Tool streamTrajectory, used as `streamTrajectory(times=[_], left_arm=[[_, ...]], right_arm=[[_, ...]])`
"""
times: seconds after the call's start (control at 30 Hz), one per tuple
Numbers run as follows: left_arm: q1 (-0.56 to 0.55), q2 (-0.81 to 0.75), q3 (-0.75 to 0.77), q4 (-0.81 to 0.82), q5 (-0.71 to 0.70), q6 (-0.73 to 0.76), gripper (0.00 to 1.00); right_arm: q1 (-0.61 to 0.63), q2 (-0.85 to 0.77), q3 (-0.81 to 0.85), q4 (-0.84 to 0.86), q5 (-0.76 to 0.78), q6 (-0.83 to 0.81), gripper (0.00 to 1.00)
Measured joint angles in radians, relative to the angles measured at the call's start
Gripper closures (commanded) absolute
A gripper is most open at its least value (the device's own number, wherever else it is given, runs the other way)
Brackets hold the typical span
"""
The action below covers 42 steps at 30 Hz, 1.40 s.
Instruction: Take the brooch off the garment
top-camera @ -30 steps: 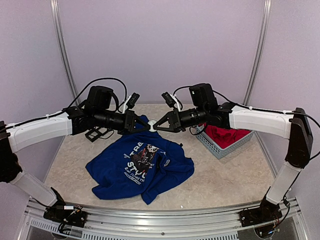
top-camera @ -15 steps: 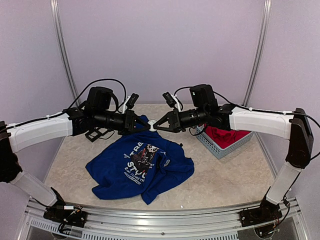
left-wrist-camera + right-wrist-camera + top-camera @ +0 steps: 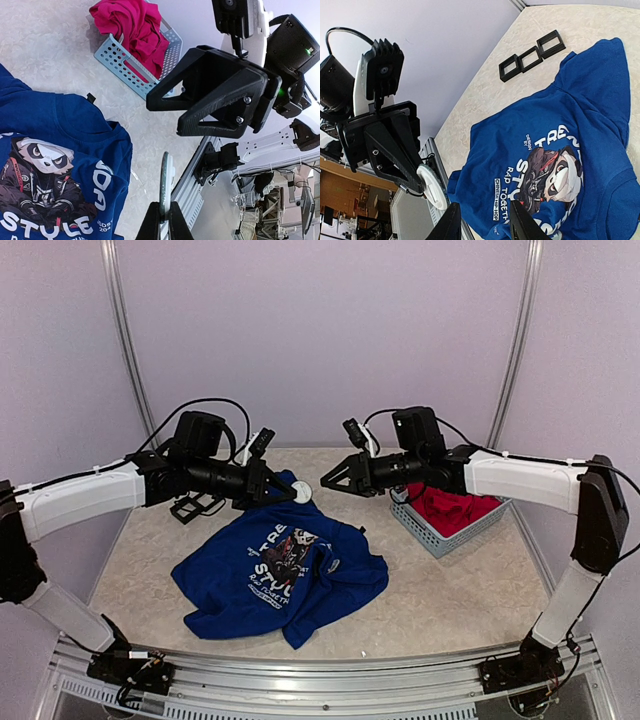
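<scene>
The robot's left hand will next swing over and down to release the brooch, because the frame's empty near cell is below and to the left in the top view.
The brooch, a round white disc, hangs in the air above the upper edge of the garment, apart from the cloth. My left gripper is shut on its rim, and in the left wrist view the brooch stands edge-on between the fingers. The garment is a royal-blue T-shirt with a panda print, lying rumpled on the table. My right gripper floats a little to the right of the brooch, open and holding nothing. In the right wrist view the brooch sits left of my open right gripper.
A pale blue basket holding a red garment stands at the right rear. A black frame of three square cells lies on the table behind the left arm. The metal rail runs along the near edge.
My right gripper has opened, let go of the brooch and drawn back to the right. The left gripper stays shut on the brooch in about the same place.
</scene>
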Motion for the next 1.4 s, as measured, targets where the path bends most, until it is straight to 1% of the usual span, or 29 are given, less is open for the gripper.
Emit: streamTrajectory(times=[0.2, 0.33, 0.5, 0.7, 0.83, 0.93, 1.17, 1.3, 1.4], left_arm=[[0.013, 0.016, 0.016, -0.037, -0.019, 0.006, 1.00], [0.044, 0.016, 0.018, -0.090, -0.089, 0.022, 1.00], [0.120, 0.013, 0.023, -0.211, -0.259, 0.068, 1.00], [0.299, 0.032, 0.064, -0.400, -0.485, 0.154, 1.00], [0.404, 0.108, 0.132, -0.488, -0.636, 0.230, 1.00], [0.449, 0.197, 0.198, -0.540, -0.721, 0.283, 1.00], [0.463, 0.414, 0.384, -0.639, -0.909, 0.367, 1.00], [0.463, 0.500, 0.448, -0.673, -0.983, 0.401, 1.00], [0.465, 0.546, 0.475, -0.689, -1.011, 0.419, 1.00]], right_arm=[[-0.001, -0.008, 0.004, -0.028, 0.025, -0.068, 0.52], [-0.001, -0.031, 0.024, -0.088, 0.115, -0.120, 0.46], [-0.010, -0.092, 0.032, -0.162, 0.280, -0.170, 0.42], [-0.090, -0.154, 0.032, -0.253, 0.414, -0.217, 0.41], [-0.134, -0.169, 0.032, -0.301, 0.475, -0.243, 0.40], [-0.149, -0.169, 0.032, -0.330, 0.505, -0.250, 0.40], [-0.156, -0.169, 0.032, -0.358, 0.532, -0.254, 0.40], [-0.160, -0.169, 0.032, -0.362, 0.534, -0.253, 0.40], [-0.162, -0.169, 0.032, -0.364, 0.534, -0.251, 0.40]])
